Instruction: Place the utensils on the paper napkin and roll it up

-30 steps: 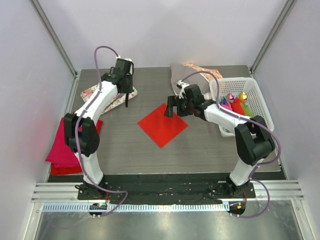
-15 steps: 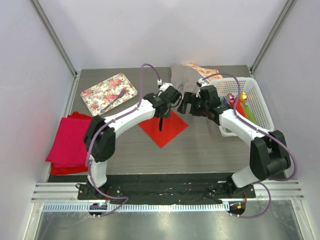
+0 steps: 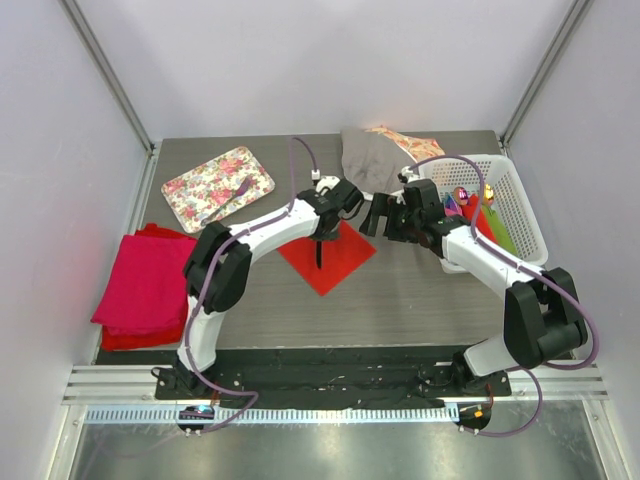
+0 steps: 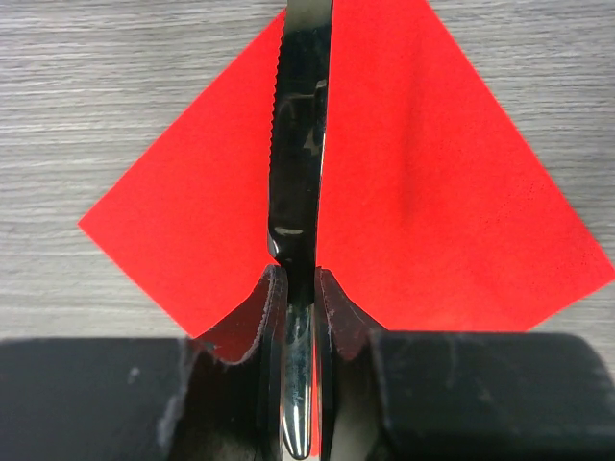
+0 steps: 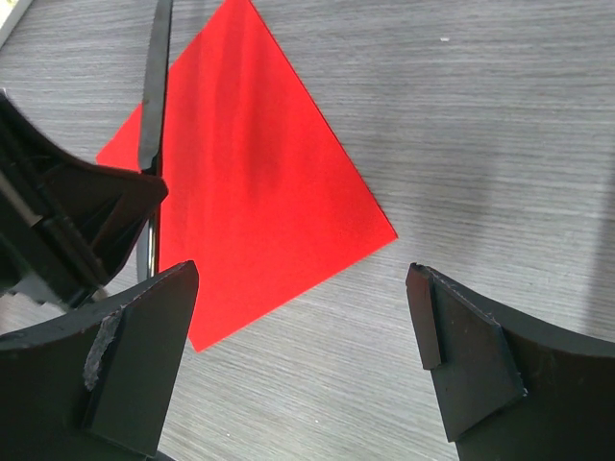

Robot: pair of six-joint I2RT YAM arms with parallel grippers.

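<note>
The knife is hanging above the red napkin, slightly off its middle, so my left gripper should next go down toward the centre (image 3: 326, 250) (image 4: 337, 245) and let go of the knife's handle.
The red paper napkin (image 3: 346, 260) lies flat on the table as a diamond, between the two arms. My left gripper (image 3: 323, 231) hovers over its left half, shut on the handle of a dark metal knife (image 3: 319, 254). In the left wrist view the serrated knife (image 4: 300, 125) points away from the gripper (image 4: 300, 276) along the middle of the napkin (image 4: 432, 192). My right gripper (image 3: 377, 214) stands wide open just beyond the napkin's right corner with nothing in it. The right wrist view shows the gripper (image 5: 303, 288) over bare table beside the napkin (image 5: 259, 182), with the knife (image 5: 154, 86) at left.
A floral tray (image 3: 195, 182) at the back left holds another utensil (image 3: 226, 199). A magenta cloth stack (image 3: 145, 285) lies at the left edge. A white basket (image 3: 528, 229) with coloured rolls stands at the right, and a grey cloth (image 3: 368, 156) lies to the left of it.
My left arm swung from the floral tray over to the napkin, carrying the knife. The right gripper drew back to the right of the napkin and stayed open.
</note>
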